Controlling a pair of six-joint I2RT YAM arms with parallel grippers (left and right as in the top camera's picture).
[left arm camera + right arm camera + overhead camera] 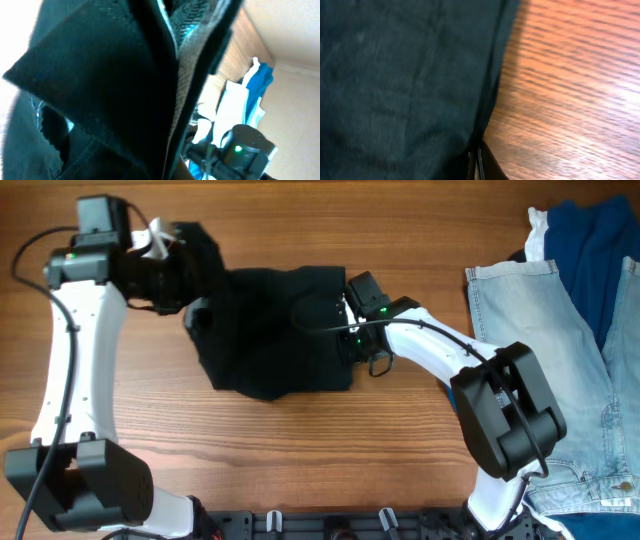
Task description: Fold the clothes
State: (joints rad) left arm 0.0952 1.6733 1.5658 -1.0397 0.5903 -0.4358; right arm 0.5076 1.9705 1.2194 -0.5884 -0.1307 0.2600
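Next, my left gripper should go right in the overhead view over the shorts' middle [284,308] and release, while my right gripper holds the opposite edge.
The black shorts [275,330] lie on the wooden table, left of centre, with their upper-left corner raised. My left gripper [165,268] is shut on that corner and holds it up; black cloth [100,95] fills the left wrist view. My right gripper [345,330] is at the shorts' right edge; in the right wrist view its fingers [476,162] are closed on the black hem [490,100]. Light-blue jeans [545,350] and dark blue cloth [590,240] lie at the right.
Bare wooden table [400,440] surrounds the shorts at the front and between the shorts and the jeans. A white piece of cloth [538,235] shows beside the dark blue cloth. The arm bases stand at the front edge.
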